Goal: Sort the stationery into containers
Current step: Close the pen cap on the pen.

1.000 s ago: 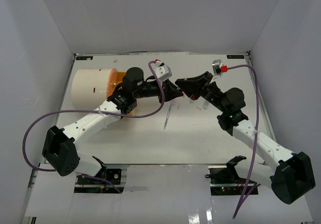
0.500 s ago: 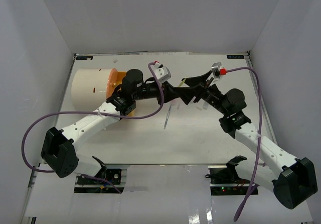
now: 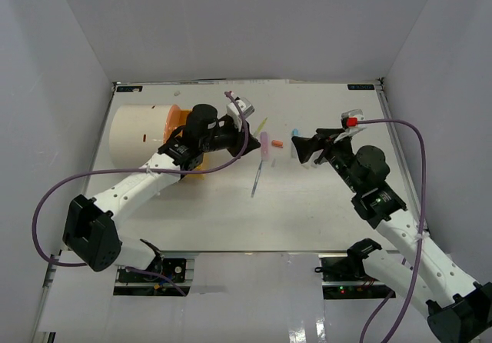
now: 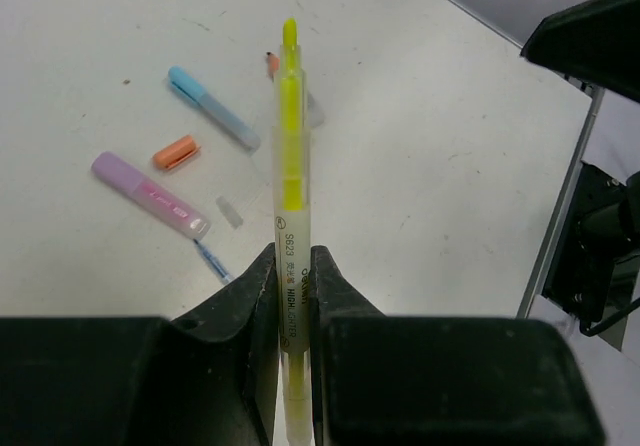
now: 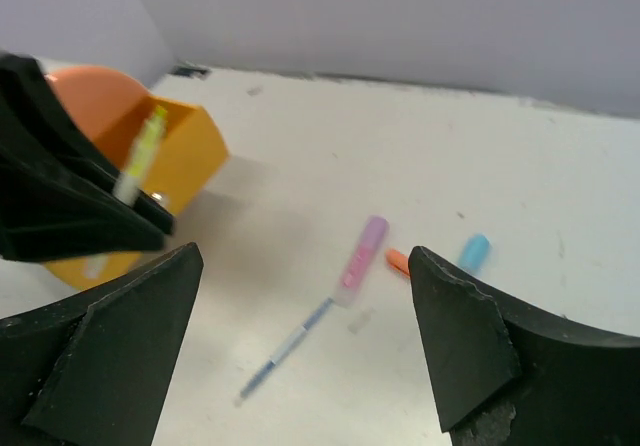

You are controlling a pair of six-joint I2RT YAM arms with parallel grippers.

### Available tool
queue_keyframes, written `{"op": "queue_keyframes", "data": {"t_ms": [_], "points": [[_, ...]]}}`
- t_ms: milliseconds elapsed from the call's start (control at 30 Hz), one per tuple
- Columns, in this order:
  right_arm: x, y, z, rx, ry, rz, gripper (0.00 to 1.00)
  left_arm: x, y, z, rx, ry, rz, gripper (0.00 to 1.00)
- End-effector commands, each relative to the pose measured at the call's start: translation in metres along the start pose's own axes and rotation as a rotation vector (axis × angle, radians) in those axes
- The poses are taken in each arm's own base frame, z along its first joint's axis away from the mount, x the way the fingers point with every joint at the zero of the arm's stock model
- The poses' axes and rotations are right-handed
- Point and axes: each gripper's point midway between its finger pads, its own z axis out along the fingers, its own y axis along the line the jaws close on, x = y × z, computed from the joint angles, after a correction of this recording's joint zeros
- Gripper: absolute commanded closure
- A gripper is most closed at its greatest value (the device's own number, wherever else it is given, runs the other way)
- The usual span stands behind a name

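My right gripper should tip downward next and go down onto the small clear cap [image 3: 305, 165] near the light blue marker, because that cap is below the gripper.
My left gripper [image 4: 290, 266] is shut on a yellow highlighter [image 4: 290, 166], which sticks straight out past the fingertips; from above the highlighter [image 3: 262, 123] hangs just right of the orange drawer [image 5: 170, 151] of the cream drum [image 3: 138, 135]. On the table lie a pink marker [image 3: 265, 144], an orange cap [image 3: 278, 144], a light blue marker [image 3: 294, 135] and a thin blue pen [image 3: 256, 180]. My right gripper [image 3: 298, 149] stands open and empty, right of these pieces and above the table. Its fingers [image 5: 110, 356] frame the pink marker [image 5: 362, 249] and blue pen [image 5: 290, 344].
A small clear cap [image 4: 229, 211] lies beside the pink marker [image 4: 150, 194]. White walls close in the table on three sides. The drum's orange round face [image 3: 175, 124] points toward the middle of the table.
The two grippers were together at the highlighter a second ago. My right gripper has opened and drawn back to the right; the left keeps the highlighter and has shifted slightly left.
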Motion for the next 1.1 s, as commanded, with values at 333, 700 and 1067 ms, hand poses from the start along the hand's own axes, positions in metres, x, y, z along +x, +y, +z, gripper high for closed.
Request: {"op": "queue_keyframes", "data": {"t_ms": [333,700,1067], "points": [[0.107,-0.101,0.016,0.353,0.610,-0.160,0.10,0.008,0.023,-0.032,-0.059,0.037,0.006,1.00],[0.175,-0.123,0.049,0.140,1.021,-0.308,0.13,0.010,0.027,-0.043,-0.102,0.015,0.077,1.00],[0.230,-0.136,0.028,0.042,1.253,-0.341,0.49,0.006,0.038,-0.050,-0.176,0.004,0.099,1.00]]}}
